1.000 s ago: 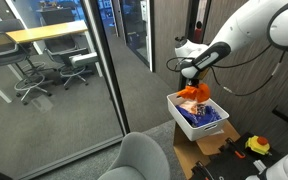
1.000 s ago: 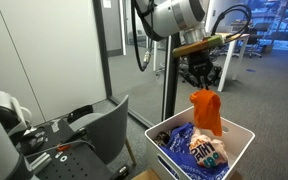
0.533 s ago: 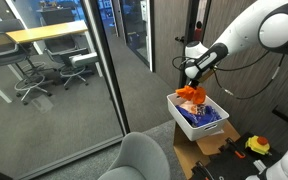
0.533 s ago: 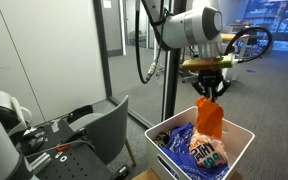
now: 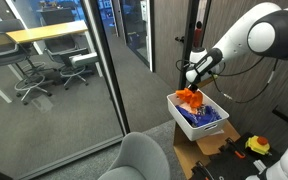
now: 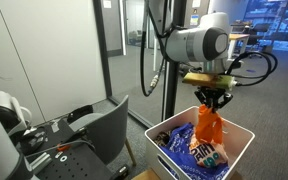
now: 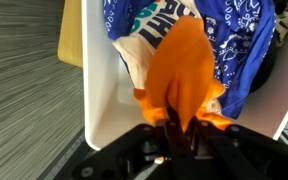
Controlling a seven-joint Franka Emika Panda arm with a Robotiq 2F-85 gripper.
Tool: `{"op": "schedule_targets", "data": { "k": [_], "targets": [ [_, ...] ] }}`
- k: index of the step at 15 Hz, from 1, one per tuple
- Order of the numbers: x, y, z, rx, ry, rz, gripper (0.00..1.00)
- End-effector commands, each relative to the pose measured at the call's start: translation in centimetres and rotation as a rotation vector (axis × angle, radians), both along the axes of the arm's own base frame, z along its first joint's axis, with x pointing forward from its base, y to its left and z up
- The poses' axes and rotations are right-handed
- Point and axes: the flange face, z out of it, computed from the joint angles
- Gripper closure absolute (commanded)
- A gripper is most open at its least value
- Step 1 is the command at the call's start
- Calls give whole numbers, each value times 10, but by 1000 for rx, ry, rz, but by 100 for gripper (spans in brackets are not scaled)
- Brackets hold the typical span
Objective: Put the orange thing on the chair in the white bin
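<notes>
My gripper should next go down a little over the far end of the white bin and let go, as the lower end of the orange cloth [image 7: 184, 70] already hangs inside the bin.
The orange thing [image 6: 208, 126] is a limp orange cloth. It hangs from my gripper [image 6: 210, 100], which is shut on its top edge. Its lower end reaches inside the white bin [image 6: 236, 140], over a blue patterned cloth [image 6: 197, 148]. In an exterior view the cloth [image 5: 190, 96] hangs over the far end of the bin [image 5: 185, 124] under the gripper [image 5: 193, 80]. In the wrist view the orange cloth [image 7: 184, 70] is pinched between the fingers [image 7: 174, 118], with the bin's white wall [image 7: 99, 90] and the blue cloth [image 7: 234, 40] below.
A grey chair [image 6: 102, 125] stands beside the bin, and it also shows in an exterior view [image 5: 144, 160]. A glass wall [image 5: 54, 70] runs along one side. A light wooden stand [image 5: 212, 152] sits under the bin. Dark clutter lies on a seat [image 6: 39, 140].
My gripper has carried the orange cloth lower and further over the bin; the cloth's lower end now dips inside it.
</notes>
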Motion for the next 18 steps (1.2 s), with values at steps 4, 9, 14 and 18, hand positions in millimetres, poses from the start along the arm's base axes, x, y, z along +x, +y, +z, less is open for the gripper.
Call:
{"op": "schedule_targets", "data": {
  "k": [4, 9, 14, 18],
  "targets": [
    [2, -7, -25, 38, -33, -69, 97],
    [1, -7, -34, 46, -32, -83, 97],
    [1, -7, -36, 50, -31, -88, 97],
    [1, -7, -35, 67, -34, -108, 50]
  ]
}}
